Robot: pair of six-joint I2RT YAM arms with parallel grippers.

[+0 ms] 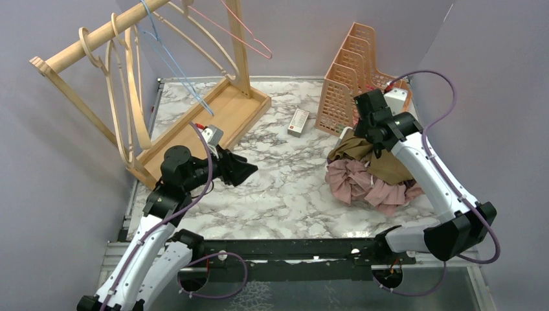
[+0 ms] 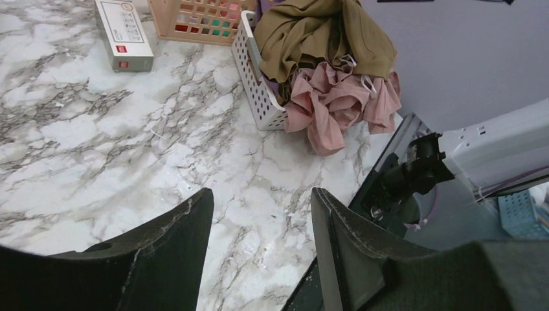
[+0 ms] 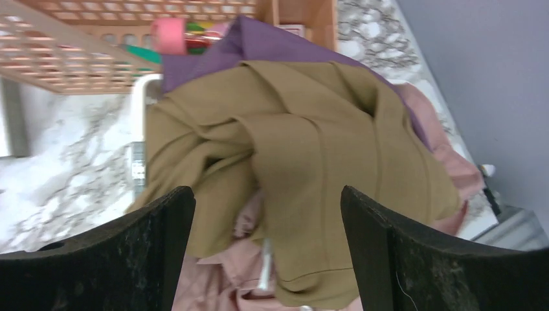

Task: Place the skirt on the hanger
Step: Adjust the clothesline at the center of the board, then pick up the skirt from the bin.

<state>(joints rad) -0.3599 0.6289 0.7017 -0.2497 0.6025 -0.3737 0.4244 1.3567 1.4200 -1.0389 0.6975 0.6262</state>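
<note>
The robot's right gripper will next lower onto the raised fold of the olive garment and close its fingers there, because this garment is on top of the heap.
A heap of clothes fills a white basket (image 2: 256, 84) at the table's right side. An olive garment (image 1: 362, 155) (image 3: 311, 142) lies on top, over a pink ruffled one (image 1: 359, 181) (image 2: 330, 97) and a purple one (image 3: 259, 45). I cannot tell which of them is the skirt. My right gripper (image 1: 364, 137) (image 3: 267, 194) hangs open just above the olive cloth and holds nothing. My left gripper (image 1: 241, 170) (image 2: 262, 194) is open over bare marble at the left. Wooden hangers (image 1: 123, 97), a blue wire hanger (image 1: 175, 65) and a pink one (image 1: 239, 29) hang from the rack's rail (image 1: 97, 35).
An orange file holder (image 1: 353, 71) stands behind the clothes. A small white box (image 1: 298, 122) lies at mid-table. The rack's wooden base (image 1: 213, 116) sits at the back left, close to my left arm. Purple walls close in the left, back and right sides.
</note>
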